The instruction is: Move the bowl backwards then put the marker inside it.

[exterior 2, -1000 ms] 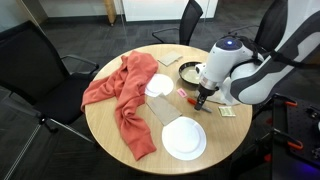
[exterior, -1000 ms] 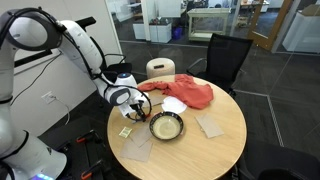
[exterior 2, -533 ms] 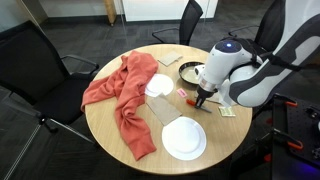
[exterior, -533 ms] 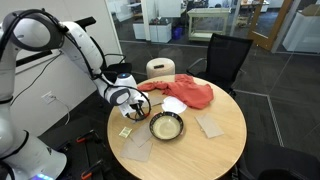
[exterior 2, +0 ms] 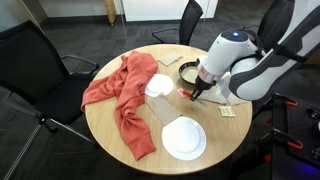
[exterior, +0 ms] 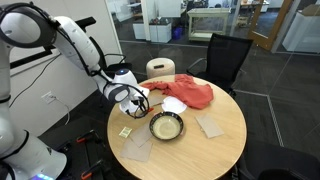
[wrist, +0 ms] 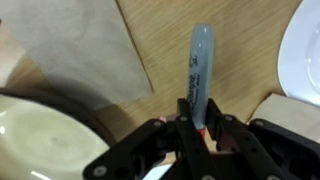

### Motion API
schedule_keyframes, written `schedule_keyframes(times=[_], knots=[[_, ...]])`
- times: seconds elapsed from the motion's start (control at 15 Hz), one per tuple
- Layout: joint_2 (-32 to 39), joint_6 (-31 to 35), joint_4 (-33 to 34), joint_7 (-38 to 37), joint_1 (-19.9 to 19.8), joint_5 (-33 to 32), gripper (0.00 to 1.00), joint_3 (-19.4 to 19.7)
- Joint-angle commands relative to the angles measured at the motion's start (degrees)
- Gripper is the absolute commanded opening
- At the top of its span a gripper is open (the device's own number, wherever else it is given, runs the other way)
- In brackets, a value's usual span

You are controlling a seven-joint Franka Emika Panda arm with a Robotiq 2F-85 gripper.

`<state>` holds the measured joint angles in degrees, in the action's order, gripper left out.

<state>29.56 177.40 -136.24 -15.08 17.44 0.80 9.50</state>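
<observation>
My gripper next lifts the marker over the bowl's pale inside, then lowers it to release, as it still hangs low outside the bowl's dark rim.
In the wrist view my gripper (wrist: 192, 126) is shut on the marker (wrist: 198, 68), a thin stick with a reddish-orange end pinched between the fingers; its grey-looking barrel points away over the wooden table. The bowl (wrist: 40, 128), dark-rimmed and pale inside, lies just left of the jaws. In both exterior views the gripper (exterior: 137, 104) (exterior 2: 195, 93) hangs slightly above the round table beside the bowl (exterior: 166, 126) (exterior 2: 189, 70), with the marker (exterior 2: 185, 93) showing as a small reddish streak at the fingertips.
A red cloth (exterior: 186, 92) (exterior 2: 120, 92) is draped across the table. Two white discs (exterior 2: 183, 138) (exterior 2: 160, 84) and brown flat sheets (exterior: 210, 125) (exterior: 138, 148) lie about. A small yellow square (exterior: 126, 131) sits near the table edge. Chairs ring the table.
The jaws have shut on the marker, and the gripper has risen a little from the table with it. The bowl has not moved.
</observation>
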Motion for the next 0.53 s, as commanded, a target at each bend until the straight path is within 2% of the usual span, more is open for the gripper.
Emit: schedule_keyframes(times=[0.0,0.2,0.47], knots=[[-8.03,0.19,-2.54,-1.81,0.03,2.72,0.05,1.86],[-12.08,-1.06,-1.83,-3.29,-1.16,3.96,0.05,3.74],[-13.59,-4.04,0.35,-6.15,0.12,2.95,0.05,10.46]])
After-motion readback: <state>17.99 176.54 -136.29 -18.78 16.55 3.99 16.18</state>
